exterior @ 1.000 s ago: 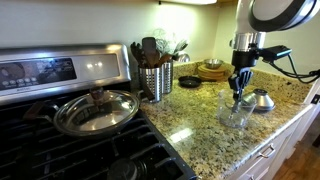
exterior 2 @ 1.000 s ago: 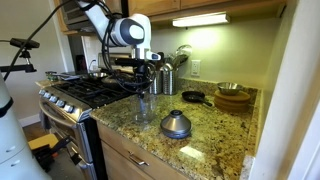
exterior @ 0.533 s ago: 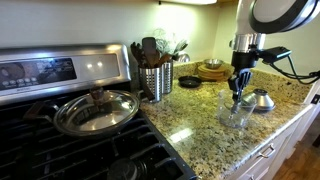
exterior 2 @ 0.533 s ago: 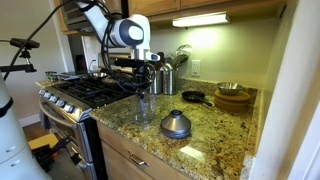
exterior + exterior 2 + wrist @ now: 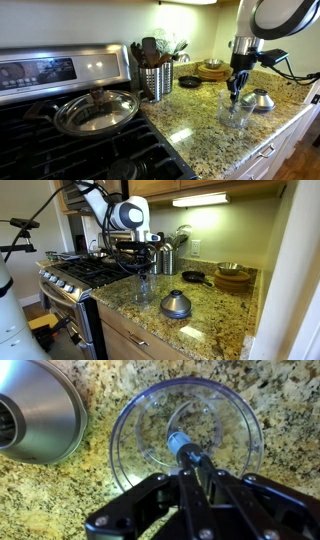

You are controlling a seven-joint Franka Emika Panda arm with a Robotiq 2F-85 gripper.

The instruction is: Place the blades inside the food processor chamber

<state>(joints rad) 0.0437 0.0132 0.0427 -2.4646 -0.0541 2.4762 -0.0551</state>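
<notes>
My gripper will go just a little lower next and let go of the blades there, because the chamber's clear rim is already around the middle part of the blades.
A clear round food processor chamber stands on the granite counter; it also shows in both exterior views. My gripper hangs directly over its centre and is shut on the blades, whose grey-blue hub points down into the chamber. The gripper shows above the chamber in both exterior views. The blade edges themselves are hidden by my fingers.
A metal dome-shaped lid lies beside the chamber. A utensil holder, bowls and a small dark dish stand at the back. A stove with a lidded pan is next to the counter.
</notes>
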